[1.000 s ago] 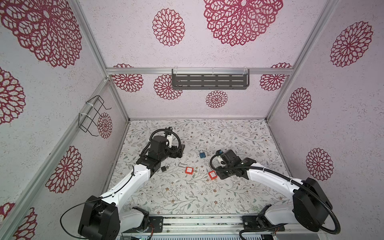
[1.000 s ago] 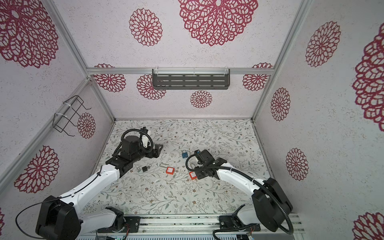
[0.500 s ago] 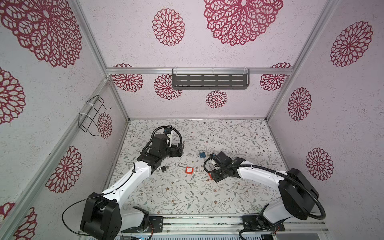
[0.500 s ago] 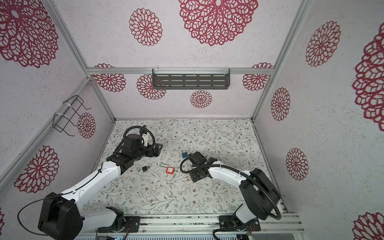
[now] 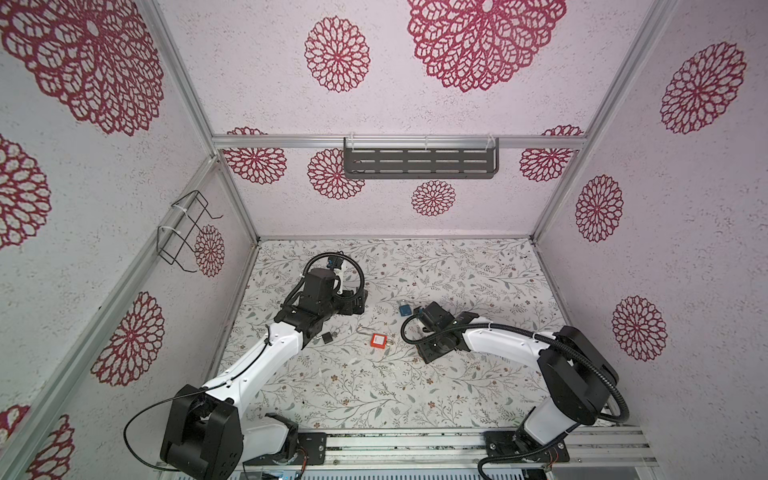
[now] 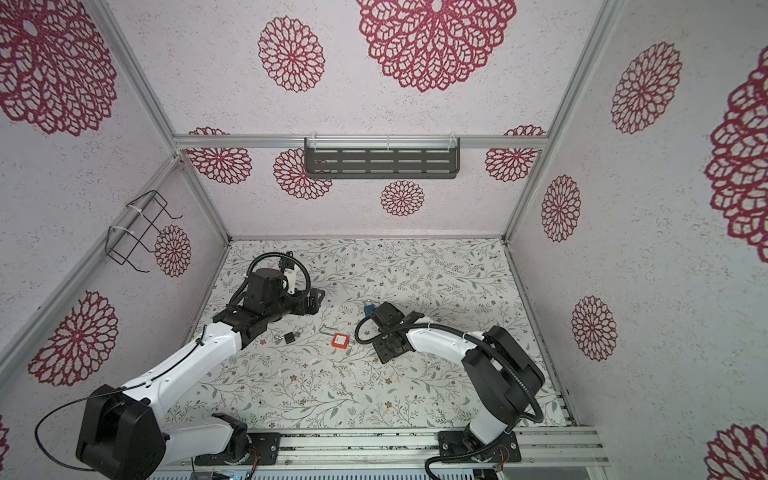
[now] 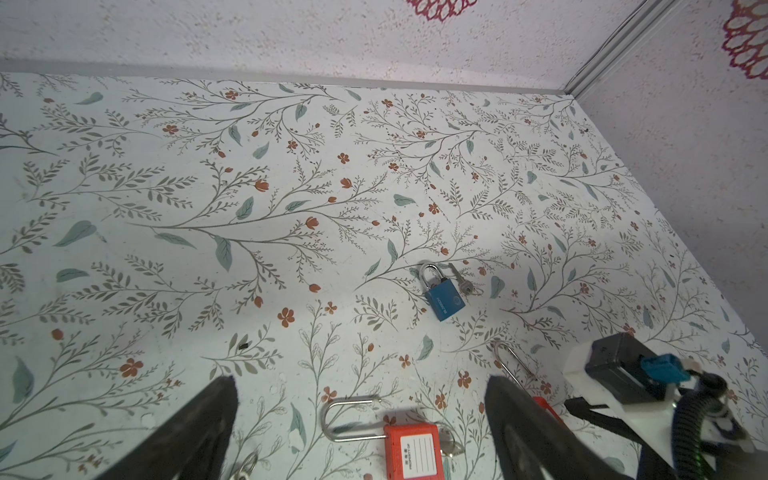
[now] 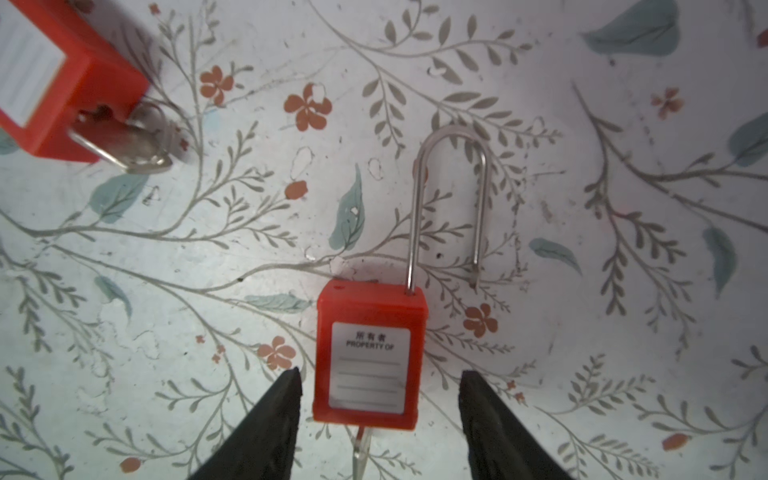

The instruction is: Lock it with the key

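Note:
Next, my right gripper lowers its fingers along the sides of the red padlock's body [image 8: 369, 364] and closes, since the padlock's body lies below with a gap beside each finger.
A red padlock [image 8: 370, 357] with a white label lies flat on the floral table, its long shackle [image 8: 449, 199] sprung open. A key [image 8: 359, 451] sticks out of its base. My right gripper [image 8: 381, 375] is open and straddles the padlock's body, with a gap on both sides. In both top views this padlock is hidden under the right gripper [image 5: 430, 353]. A second red padlock [image 5: 378, 340], also open, has a key [image 8: 137, 145] in it. My left gripper [image 7: 359, 380] is wide open above the second padlock [image 7: 415, 451] and holds nothing.
A blue padlock [image 7: 444, 297] with a loose key [image 7: 463, 282] lies further back. A small black padlock [image 5: 327, 337] lies by the left arm. A slotted shelf [image 5: 419, 162] hangs on the back wall and a wire basket [image 5: 183, 232] on the left wall.
The right gripper's jaws have widened. Its wrist has swung left over the nearer red padlock, which the top views no longer show. The left arm has barely moved.

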You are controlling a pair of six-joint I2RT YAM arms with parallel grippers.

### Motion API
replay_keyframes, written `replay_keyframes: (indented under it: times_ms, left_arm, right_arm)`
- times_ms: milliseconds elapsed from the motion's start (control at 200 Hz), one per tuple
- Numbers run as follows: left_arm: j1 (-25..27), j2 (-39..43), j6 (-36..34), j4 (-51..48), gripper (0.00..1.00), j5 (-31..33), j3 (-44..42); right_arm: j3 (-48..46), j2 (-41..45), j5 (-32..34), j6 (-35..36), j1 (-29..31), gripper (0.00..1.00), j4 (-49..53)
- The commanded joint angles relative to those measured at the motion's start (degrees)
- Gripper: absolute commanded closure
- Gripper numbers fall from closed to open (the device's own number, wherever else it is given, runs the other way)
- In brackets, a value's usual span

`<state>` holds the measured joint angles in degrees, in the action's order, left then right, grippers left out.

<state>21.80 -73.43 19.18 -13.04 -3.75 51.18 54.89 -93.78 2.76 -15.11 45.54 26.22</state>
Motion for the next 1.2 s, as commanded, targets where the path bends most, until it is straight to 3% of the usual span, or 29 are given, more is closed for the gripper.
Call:
replay_keyframes:
  times_ms: [0,666,891,1051,1106,1191]
  left_arm:
    - [-0.10,-0.31,-0.11,-0.62,0.03,0.36,0.76]
    - [-0.03,-1.36,-0.81,-1.79,0.00,-1.78,1.60]
    - [-0.04,-1.28,-1.10,-2.16,0.03,-2.03,1.98]
    - [-0.07,-1.10,-6.05,-3.22,0.04,-4.26,3.49]
    - [-0.05,-1.11,-9.32,-3.42,0.00,-5.58,4.29]
    - [-0.09,-0.88,-14.81,-2.76,0.03,-6.82,5.46]
  right_arm:
    - [2.22,-0.65,0.41,-0.44,0.25,0.36,1.57]
    - [3.95,-5.18,-0.81,0.96,0.17,0.49,2.38]
    - [4.85,-3.68,-0.81,2.50,0.30,0.66,3.22]
    - [6.59,2.34,-1.66,8.13,0.42,0.74,5.69]
    - [7.50,4.96,-3.11,11.28,0.39,0.75,6.82]
    - [9.08,9.00,-4.45,16.35,0.35,0.76,9.19]
